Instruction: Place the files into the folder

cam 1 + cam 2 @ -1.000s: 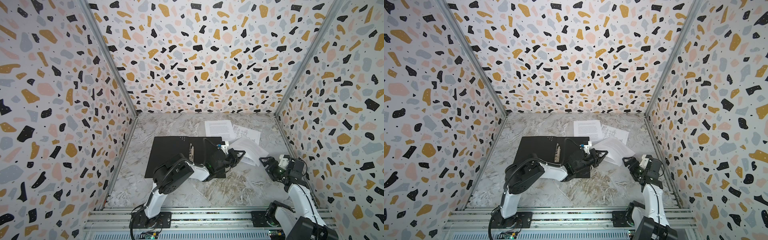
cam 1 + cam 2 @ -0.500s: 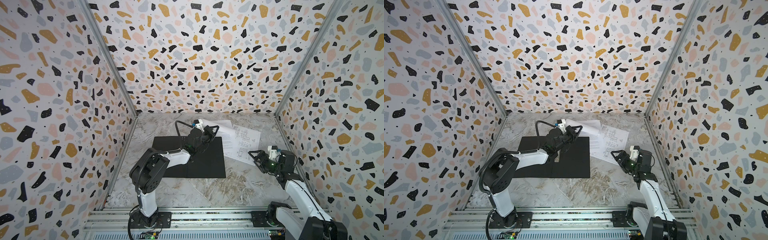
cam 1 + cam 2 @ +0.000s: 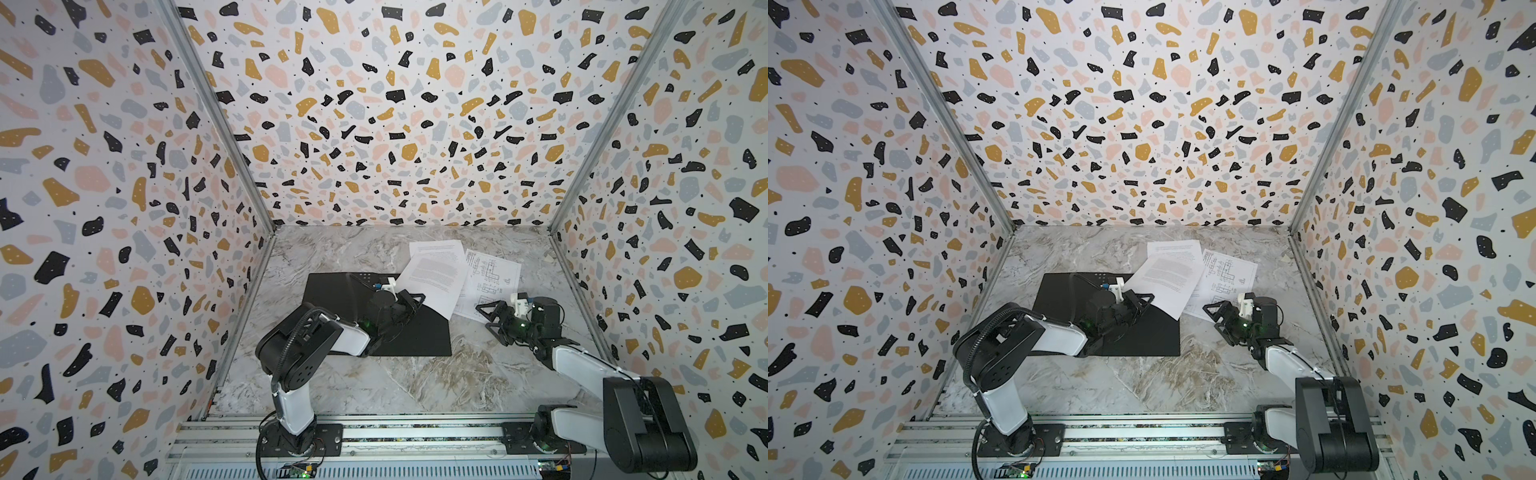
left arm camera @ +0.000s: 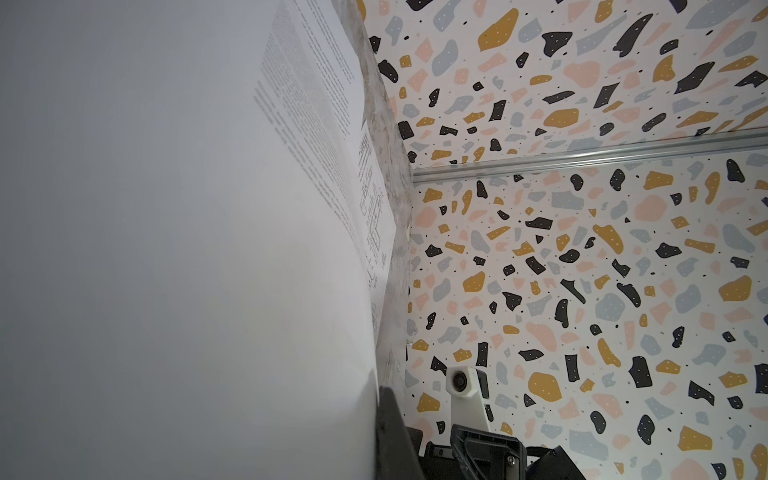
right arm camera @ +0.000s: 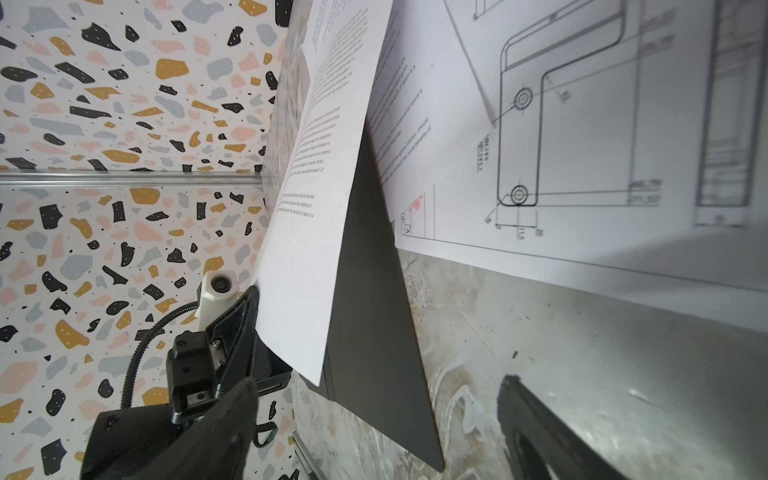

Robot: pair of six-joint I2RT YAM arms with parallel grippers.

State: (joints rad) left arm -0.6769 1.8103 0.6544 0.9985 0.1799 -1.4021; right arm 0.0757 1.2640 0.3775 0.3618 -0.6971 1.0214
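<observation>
The text file slants past the folder's far edge, so my left gripper will pull back toward the folder's bare near strip [image 3: 425,339] and let go of the text file's corner.
The folder [image 3: 332,291] [image 3: 1158,336] lies open and flat, black side up. My left gripper [image 3: 412,300] [image 3: 1143,300] hovers over its right half, shut on the near corner of a text file [image 3: 434,276] [image 3: 1169,276] [image 4: 187,249], which slants over the folder's right edge [image 5: 374,311]. One finger [image 4: 390,424] shows against the paper. A second text file [image 3: 436,248] lies partly under it. The drawing file [image 3: 492,282] [image 3: 1227,276] [image 5: 582,124] lies flat to the right. My right gripper [image 3: 487,318] [image 3: 1213,316] [image 5: 374,399] stands open at that sheet's near edge, holding nothing.
Terrazzo-patterned walls [image 3: 395,124] close in the marbled table [image 3: 415,382] on three sides, with metal corner posts [image 3: 257,208]. A metal rail [image 3: 374,432] carrying both arm bases runs along the front edge.
The left gripper has come back from the folder's right edge toward its middle and now holds a text file's corner above the folder. The right gripper has shifted slightly left.
</observation>
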